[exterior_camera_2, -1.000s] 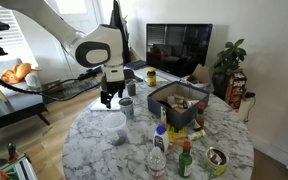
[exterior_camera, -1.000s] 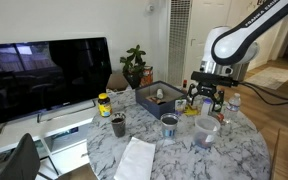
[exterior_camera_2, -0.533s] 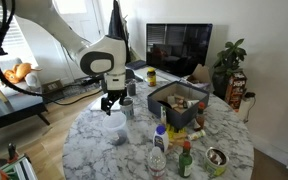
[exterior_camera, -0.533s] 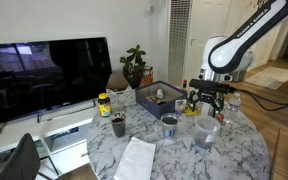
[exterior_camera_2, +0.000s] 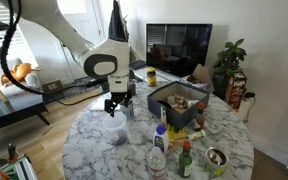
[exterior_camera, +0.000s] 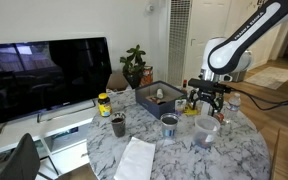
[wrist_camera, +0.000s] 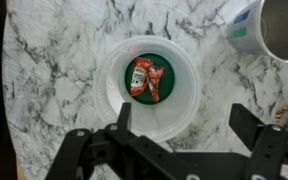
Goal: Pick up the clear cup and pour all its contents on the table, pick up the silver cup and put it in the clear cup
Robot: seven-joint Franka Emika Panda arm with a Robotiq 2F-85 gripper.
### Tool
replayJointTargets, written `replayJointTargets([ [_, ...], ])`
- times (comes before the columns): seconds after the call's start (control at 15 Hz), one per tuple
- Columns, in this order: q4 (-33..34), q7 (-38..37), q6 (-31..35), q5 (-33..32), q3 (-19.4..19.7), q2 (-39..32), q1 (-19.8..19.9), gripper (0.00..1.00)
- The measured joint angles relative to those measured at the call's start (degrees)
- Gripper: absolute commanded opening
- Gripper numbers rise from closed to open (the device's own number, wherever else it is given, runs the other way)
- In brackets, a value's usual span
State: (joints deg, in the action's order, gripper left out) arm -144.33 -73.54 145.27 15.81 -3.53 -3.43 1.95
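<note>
My gripper is to go down onto the clear cup's rim next, with one finger inside and one outside.
The clear cup stands upright on the white marble table, seen from straight above in the wrist view. Its contents, red and green pieces, lie at its bottom. My gripper is open and empty, one finger over the cup's near rim and the other beside it. In both exterior views the gripper hangs just above the clear cup. The silver cup stands upright close beside it, apart from the gripper.
A grey bin of small items sits mid-table. Bottles stand near one edge, and a dark cup, a yellow-lidded jar and a white cloth are near another. A TV stands beyond the table.
My open gripper has come down and shifted slightly over the clear cup. The cups have not moved.
</note>
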Motion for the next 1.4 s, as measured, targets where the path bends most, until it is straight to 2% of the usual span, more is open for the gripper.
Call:
replayJointTargets([
  [0.33, 1.22, -2.94, 3.56, 0.00, 2.22, -5.33, -0.03, 1.00],
  [0.4, 1.56, -3.41, 4.31, 0.00, 2.53, -6.56, -0.06, 0.90],
  [0.47, 1.95, -3.99, 4.73, 0.03, 2.83, -7.73, -0.10, 0.74],
  [1.07, 5.49, -8.13, 5.15, 0.21, 4.92, -13.86, -1.38, 0.05],
  [1.13, 5.66, -10.35, 5.18, -0.72, 5.71, -14.07, -2.16, 0.00],
  [1.4, 6.20, -19.65, 4.01, -4.22, 8.18, -13.86, -5.28, 0.01],
])
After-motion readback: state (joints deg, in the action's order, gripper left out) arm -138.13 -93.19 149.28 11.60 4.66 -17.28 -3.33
